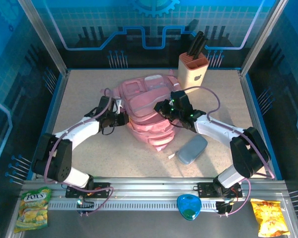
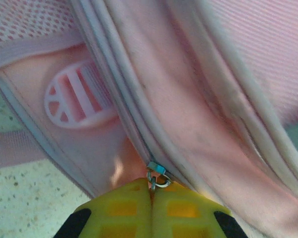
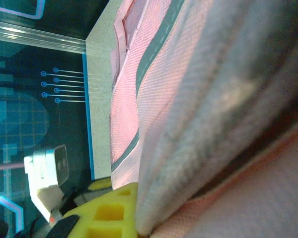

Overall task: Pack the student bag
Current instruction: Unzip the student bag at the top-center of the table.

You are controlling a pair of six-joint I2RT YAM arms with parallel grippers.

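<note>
The zip keeps going past the round pink buckle [image 2: 79, 95]. My left gripper needs to move outward along the zip toward that buckle next and release the metal zipper pull.
The student bag [image 1: 144, 99], soft and pink, lies in the middle of the table. My left gripper [image 1: 123, 118] is at its left side. In the left wrist view the yellow fingers [image 2: 124, 208] are pressed together on the metal ring of a zipper pull [image 2: 158, 179] along the bag's zip [image 2: 198, 99]. My right gripper [image 1: 165, 107] sits on the bag's right side. In the right wrist view a fold of the bag's pink fabric [image 3: 198, 99] runs down beside one yellow finger [image 3: 109, 213] and is pinched there. The other finger is hidden behind the fabric.
A beige knife block [image 1: 192, 69] stands at the back right. A grey pouch [image 1: 191, 149] lies just front-right of the bag. On the front rail are a teal heart-shaped box [image 1: 189, 207] and two snack packets [image 1: 34, 208] [image 1: 269, 217]. Glass walls enclose the table [image 1: 84, 94].
</note>
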